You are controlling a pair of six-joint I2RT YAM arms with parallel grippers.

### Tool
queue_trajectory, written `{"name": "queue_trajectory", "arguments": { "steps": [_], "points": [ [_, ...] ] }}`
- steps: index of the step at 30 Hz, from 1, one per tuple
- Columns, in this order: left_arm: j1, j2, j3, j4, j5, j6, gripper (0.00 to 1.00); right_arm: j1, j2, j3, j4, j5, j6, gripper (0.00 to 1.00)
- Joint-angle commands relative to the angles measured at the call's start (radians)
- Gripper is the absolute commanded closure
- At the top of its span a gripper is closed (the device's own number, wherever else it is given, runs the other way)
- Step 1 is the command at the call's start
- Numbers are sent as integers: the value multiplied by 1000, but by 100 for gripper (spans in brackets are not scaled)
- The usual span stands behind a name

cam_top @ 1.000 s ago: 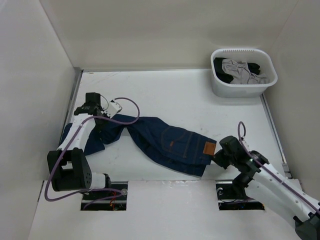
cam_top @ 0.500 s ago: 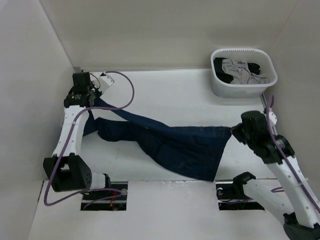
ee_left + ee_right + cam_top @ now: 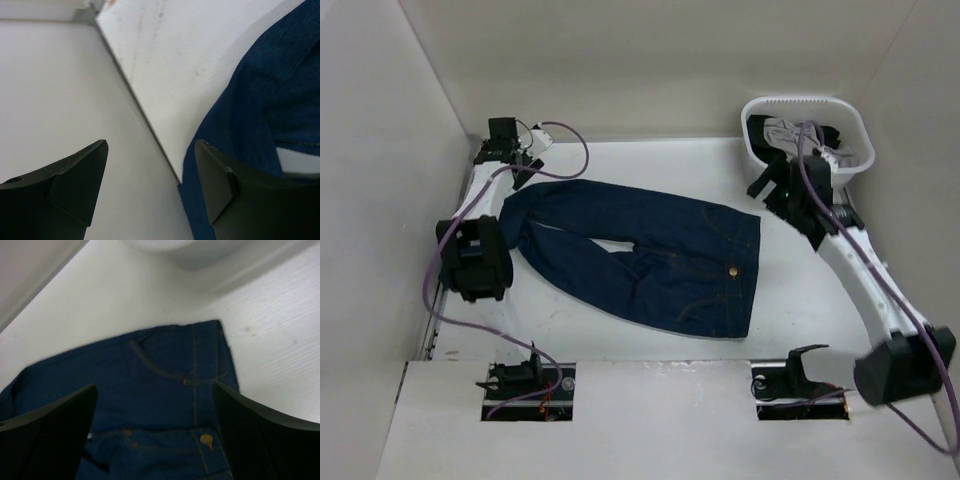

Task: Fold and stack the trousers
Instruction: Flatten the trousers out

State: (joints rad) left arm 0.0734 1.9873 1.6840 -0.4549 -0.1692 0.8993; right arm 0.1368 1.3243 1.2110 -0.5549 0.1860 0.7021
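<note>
The waistband's near corner (image 3: 743,328) lies free on the tabletop, so my open right gripper should next move back past the brass button and go down onto that corner.
The trousers (image 3: 660,255), dark blue denim, lie spread flat on the white table, waistband to the right and both legs running left. Their front faces up, with a brass button (image 3: 205,440) showing. My left gripper (image 3: 513,172) is at the far left corner, over the leg ends; in the left wrist view it (image 3: 150,145) stands open, with the trousers (image 3: 270,100) under its right finger and nothing between the fingers. My right gripper (image 3: 772,190) hangs open just beyond the waistband's far corner. From the right wrist it (image 3: 154,386) looks down on the trousers (image 3: 165,355) and holds nothing.
A white plastic basket (image 3: 820,101) with grey and black clothes stands at the back right, right behind my right arm; its base (image 3: 200,250) shows in the right wrist view. White walls close the table at the left (image 3: 60,100), back and right.
Both arms carried the trousers up and away from the near edge, stretched them out, then let go. Both grippers went from shut to open, and the trousers now lie flat, front up.
</note>
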Motion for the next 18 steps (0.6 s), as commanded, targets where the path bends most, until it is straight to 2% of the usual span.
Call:
{"name": "queue_trajectory", "arguments": {
  "steps": [1,4,6,9,13,18],
  "points": [
    [22,-316,-154,9,-3,67,30,137,-250,-181,-75,-30,8,0],
    [21,-515,-385,-48,22,130,29,267,-440,-428,-147,-28,222,0],
    [12,-635,-521,-97,36,164,29,362,-581,-591,-200,-26,447,0],
    [-31,-743,-651,-204,49,167,29,445,-675,-734,-221,-17,646,0],
    [-88,-786,-745,-252,45,103,31,516,-597,-835,-128,-29,763,0],
    [-145,-811,-785,-258,37,4,30,499,-462,-875,84,-91,769,0]
  ]
}}
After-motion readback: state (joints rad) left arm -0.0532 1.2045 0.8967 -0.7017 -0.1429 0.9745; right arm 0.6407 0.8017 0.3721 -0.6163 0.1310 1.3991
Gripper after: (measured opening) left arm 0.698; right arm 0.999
